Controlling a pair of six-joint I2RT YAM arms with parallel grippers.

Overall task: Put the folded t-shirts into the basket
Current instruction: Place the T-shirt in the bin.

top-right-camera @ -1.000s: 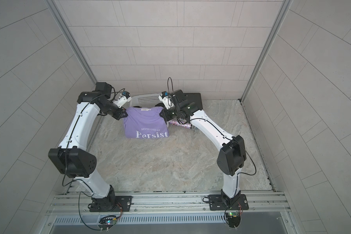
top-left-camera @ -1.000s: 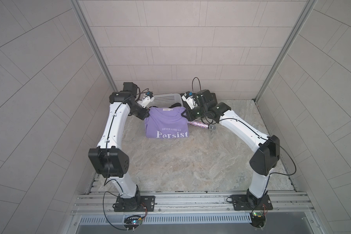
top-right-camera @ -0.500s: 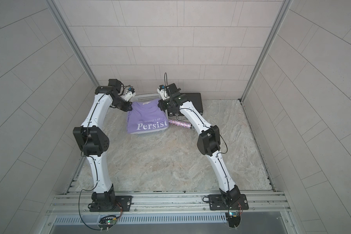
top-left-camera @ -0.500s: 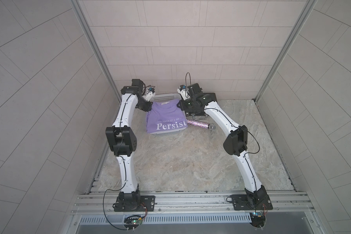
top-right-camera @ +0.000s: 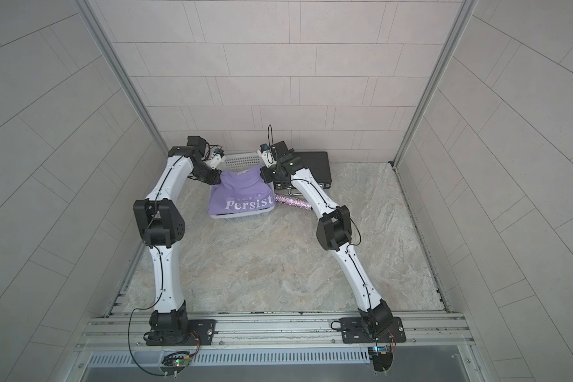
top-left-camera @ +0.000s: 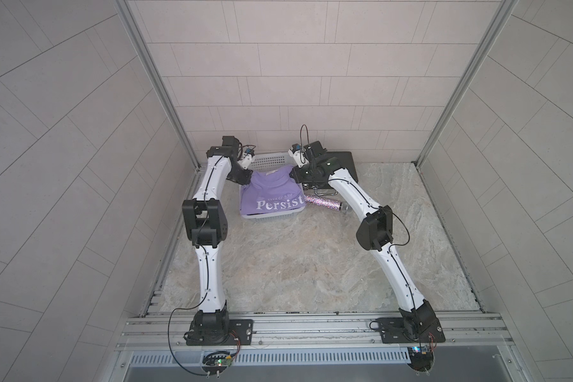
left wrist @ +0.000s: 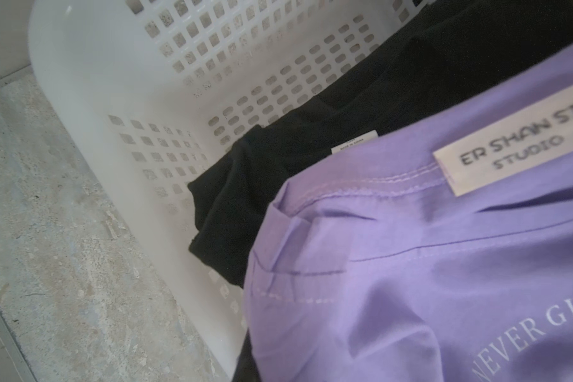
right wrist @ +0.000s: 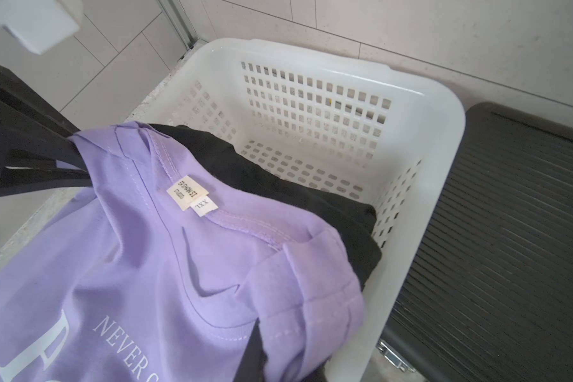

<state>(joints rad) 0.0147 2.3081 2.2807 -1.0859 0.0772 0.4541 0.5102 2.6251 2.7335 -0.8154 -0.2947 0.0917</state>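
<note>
The pinched corner should move gently outward in my right gripper, over the black t-shirt's uncovered far edge (right wrist: 347, 219), which lies outward of the gripper. My right gripper should then let go of the lavender t-shirt (right wrist: 146, 264).
The lavender "Persist" t-shirt (top-left-camera: 272, 195) (top-right-camera: 242, 195) hangs over the white perforated basket (top-left-camera: 268, 160) (top-right-camera: 242, 161) at the back left. Its lettered end covers the basket's near part. My left gripper (top-left-camera: 247, 177) (top-right-camera: 216, 178) is shut on one collar-side corner and my right gripper (top-left-camera: 293, 172) (top-right-camera: 264, 174) on the other. In the right wrist view the lavender t-shirt (right wrist: 146, 264) is pinched in the right gripper (right wrist: 278, 357), and a black folded t-shirt (right wrist: 278, 178) lies under it in the basket (right wrist: 311, 66). The left wrist view shows the lavender t-shirt (left wrist: 411, 264) above the black t-shirt (left wrist: 311, 139) and the basket (left wrist: 113, 82).
A flat black briefcase (top-left-camera: 341, 162) (top-right-camera: 311, 162) (right wrist: 510, 231) lies right beside the basket, against the back wall. A glittery microphone (top-left-camera: 323, 202) (top-right-camera: 293, 203) lies on the stone-patterned table just right of the basket. Tiled walls close in the back and the sides.
Both arms have stretched toward the back wall and carried the lavender t-shirt from in front of the basket to over it. Both grips have held.
</note>
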